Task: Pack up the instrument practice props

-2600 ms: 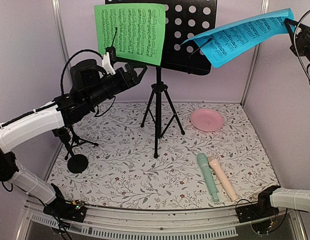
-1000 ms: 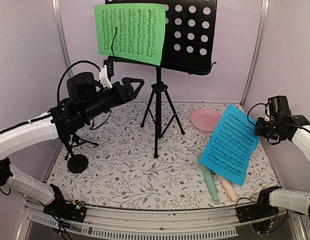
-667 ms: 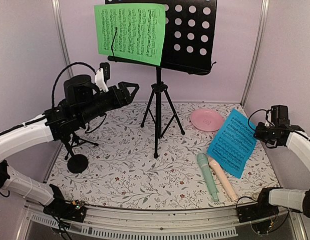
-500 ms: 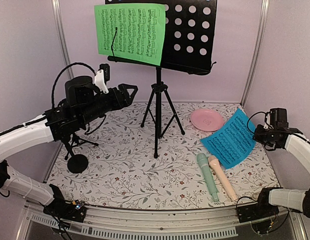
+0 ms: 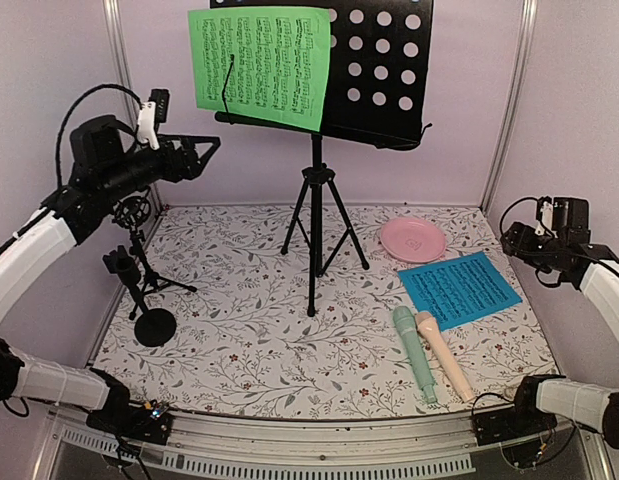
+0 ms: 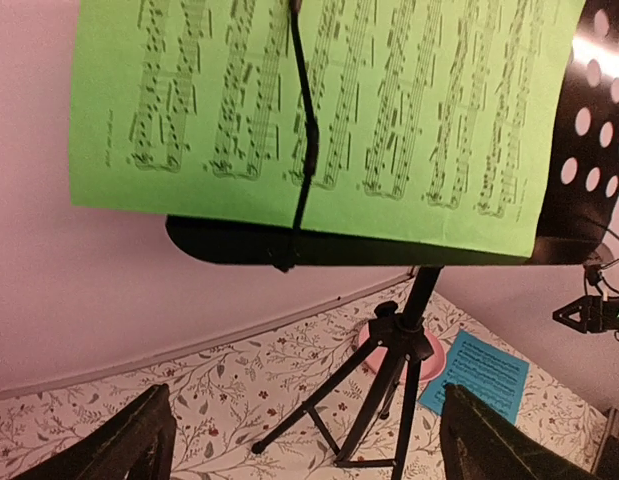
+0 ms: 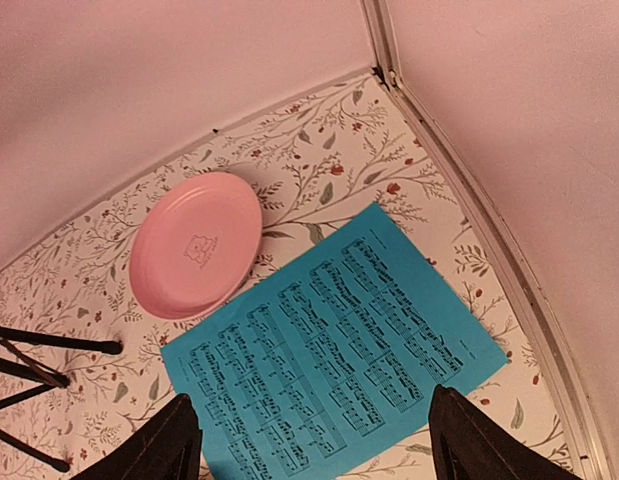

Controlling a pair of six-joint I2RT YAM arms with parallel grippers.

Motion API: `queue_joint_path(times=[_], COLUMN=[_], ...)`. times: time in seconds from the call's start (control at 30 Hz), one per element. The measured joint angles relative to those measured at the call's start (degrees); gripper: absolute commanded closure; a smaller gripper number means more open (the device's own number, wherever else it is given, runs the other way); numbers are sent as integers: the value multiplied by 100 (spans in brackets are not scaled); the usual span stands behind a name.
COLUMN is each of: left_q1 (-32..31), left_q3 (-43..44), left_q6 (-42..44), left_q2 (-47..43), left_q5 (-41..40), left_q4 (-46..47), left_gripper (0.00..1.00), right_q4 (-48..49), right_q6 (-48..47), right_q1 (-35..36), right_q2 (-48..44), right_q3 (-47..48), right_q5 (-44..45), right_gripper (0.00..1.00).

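My left gripper is below the green page's loose side edge (image 5: 198, 84) (image 6: 83, 130), which sticks out past the music desk, so next it will rise and turn its open fingers around that edge.
A green sheet-music page (image 5: 259, 65) (image 6: 319, 100) leans on the black perforated music desk (image 5: 384, 70), held by a thin black clip arm, atop its tripod (image 5: 314, 225) (image 6: 394, 390). My left gripper (image 5: 204, 152) (image 6: 309, 440) hovers open and empty, left of and below that page. The blue sheet-music page (image 5: 459, 288) (image 7: 329, 350) lies flat on the floral mat, with my right gripper (image 5: 519, 240) (image 7: 314, 440) open just above its right side, touching nothing. A mint-green microphone (image 5: 414, 355) and a pale-pink microphone (image 5: 446, 355) lie side by side near the front. Two small black mic supports (image 5: 139, 290) stand at the left.
A round pink dish (image 5: 413, 240) (image 7: 194, 245) sits behind the blue page, its rim close to the page's corner. Pale walls and metal posts (image 5: 509, 100) close in both sides and the back. The tripod's legs (image 7: 49, 345) spread over the mat's middle.
My right gripper opened and let go of the blue page, which dropped flat onto the mat. My left arm rose and drew back to the left, its jaws widening.
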Motion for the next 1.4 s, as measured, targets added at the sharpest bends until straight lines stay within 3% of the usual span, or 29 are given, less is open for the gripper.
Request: queue_joint_path(times=[0.17,0.3,0.43,0.57,0.67,1.03,1.17,1.4], left_q1=[1749,2758,3169,3268,3259,2404,2194,2179], left_q3=[133,240,654,1923,2500,4328,4896,4854], left_q6=[-79,-1176,-2688,-4454,-5165,-5066,-4911,-4544], left_q2=[31,782,2015,3604,4286,5270,5668,5681], left_q5=[2288,3978,5018,5504,5532,5294,5075,4883], left_q4=[901,2798,4872,6839,7525,7178,6819,6319], left_gripper=[8,7,10,12,14,25,36,51], right_q4=[-68,7,223,396,435,358,313,273], right_q6=[-103,-101,39,256,404,678,745,828], right_q1=[0,0,0,0,0,0,0,0], right_q2=[-190,-476,-723,-852,-887,-1023,-1134,-1384], right_q3=[457,614,623,621,619,568,501,271], right_q5=[-455,-970,-1375,-1652,-1764,-1860,-1864,-1878], right_gripper=[18,18,18,19,19,20,20,20])
